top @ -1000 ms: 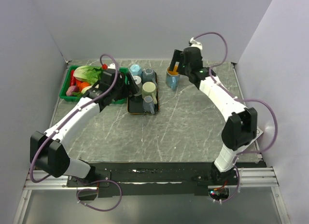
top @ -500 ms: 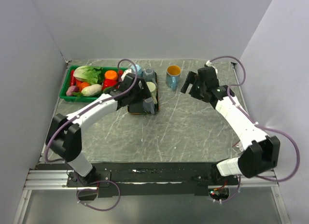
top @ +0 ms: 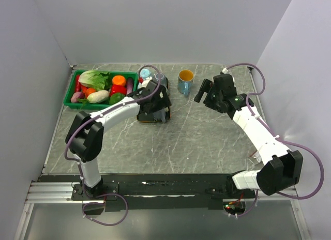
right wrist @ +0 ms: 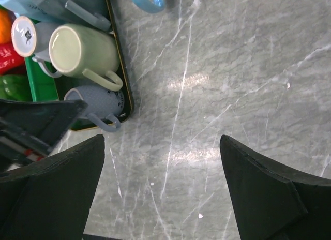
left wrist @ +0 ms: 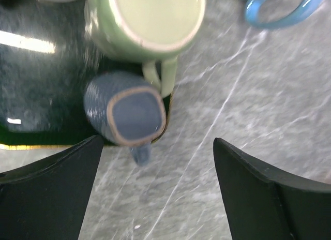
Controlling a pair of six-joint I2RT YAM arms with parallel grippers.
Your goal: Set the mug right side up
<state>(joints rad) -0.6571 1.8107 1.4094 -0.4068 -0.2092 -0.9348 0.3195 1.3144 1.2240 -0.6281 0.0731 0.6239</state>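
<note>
The left gripper next goes down and closes on the blue-grey mug's handle below it. The handle juts past the tray's rim, clear for both fingers.
A blue-grey mug stands upside down, base up, at the near corner of the black tray; it also shows in the top view and the right wrist view. A green mug lies beside it. My left gripper is open and empty, hovering over the tray, the upside-down mug just beyond its left finger. My right gripper is open and empty over bare table. A blue mug with an orange inside stands upright left of the right gripper.
A green basket of vegetables sits at the far left. Two more mugs, one light blue and one grey, stand at the tray's far end. Grey walls close in the table on three sides.
My right gripper has let go of the blue and orange mug and drawn back to the right. My left gripper has swung right, from the basket side to over the tray.
</note>
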